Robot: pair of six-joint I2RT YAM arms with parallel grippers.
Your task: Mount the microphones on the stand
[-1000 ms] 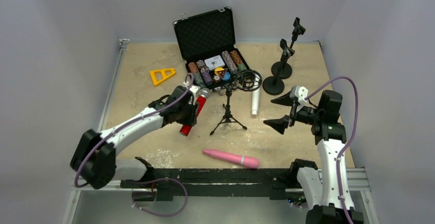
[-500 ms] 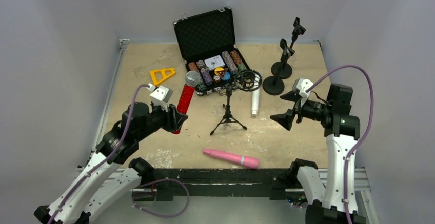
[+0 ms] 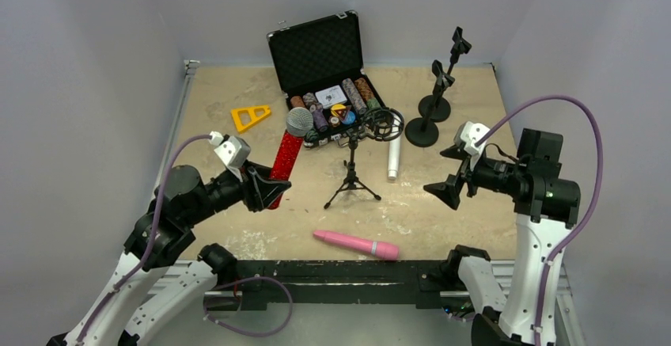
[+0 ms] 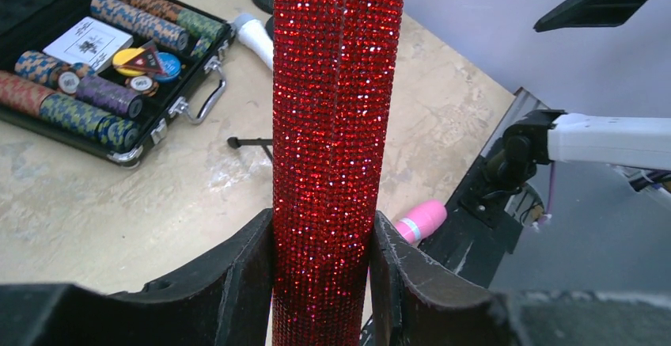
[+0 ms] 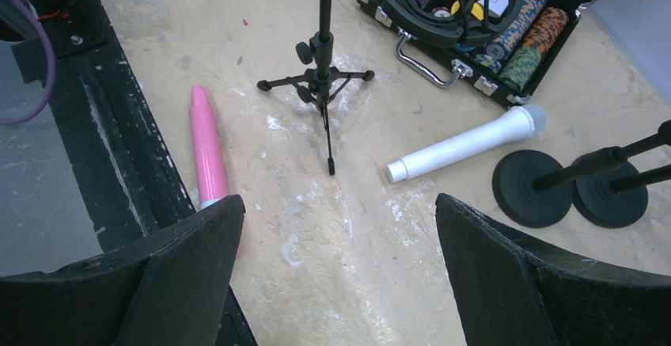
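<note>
The upper part of the red microphone's handle (image 3: 292, 146), still unheld, lies to the left of my right gripper in the top view, so I will raise that gripper outward and across onto it.
My left gripper (image 3: 265, 192) is shut on the lower shaft of the glittery red microphone (image 3: 286, 154), which stands tilted above the table with its silver mesh head up. Both fingers press the red shaft (image 4: 336, 124) in the left wrist view. The pink microphone (image 3: 356, 245) lies near the front edge. Beside the tripod stand (image 3: 353, 176) with its ring mount lies the white microphone (image 3: 393, 158). Two round-based stands (image 3: 422, 131) are at the back right. My right gripper (image 3: 449, 173) hangs open and empty over bare table right of the tripod.
An open black case (image 3: 316, 49) of poker chips sits at the back centre, close behind the tripod's ring. A yellow triangle (image 3: 250, 115) lies at the back left. The black frame rail (image 3: 332, 271) runs along the near edge. Grey walls enclose the table.
My left arm has drawn back toward the near left, raising the red microphone from a low slant to nearly upright. My right arm has pulled back to the right, its jaws still wide.
</note>
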